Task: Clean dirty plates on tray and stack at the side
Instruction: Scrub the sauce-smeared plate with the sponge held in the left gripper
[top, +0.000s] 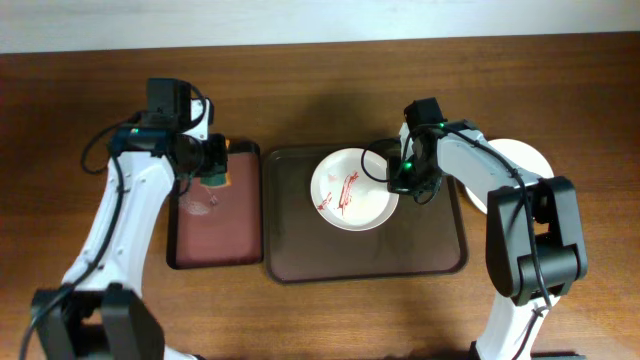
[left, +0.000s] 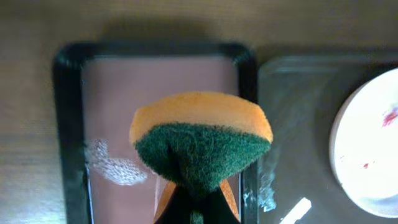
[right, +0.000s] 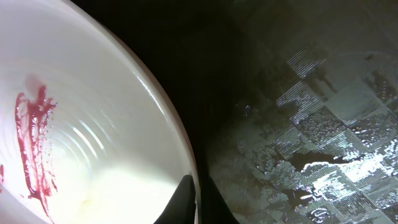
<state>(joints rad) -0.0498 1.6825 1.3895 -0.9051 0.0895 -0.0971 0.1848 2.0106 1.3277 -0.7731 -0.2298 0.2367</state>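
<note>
My left gripper will first scrub the plate next, because the plate still has red streaks. Then it will come back, go down to the reddish tray (top: 233, 216) below and let go of the sponge.
A white plate (top: 352, 188) with red streaks lies on the large dark brown tray (top: 300, 255). My right gripper (top: 401, 180) is shut on its right rim, one finger inside and one outside (right: 194, 198); the streaks show in the right wrist view (right: 34, 146). A clean white plate (top: 520, 158) lies on the table right of the tray, partly hidden by the right arm. My left gripper (top: 212, 165) is shut on an orange sponge with a green scouring face (left: 202, 146), held above the smaller reddish-brown tray (top: 215, 235).
The small black-rimmed reddish tray (left: 155, 81) holds a patch of white foam (left: 115, 165). Wet streaks lie on the big tray's surface (right: 323, 168). The wooden table (top: 80, 290) surrounds both trays.
</note>
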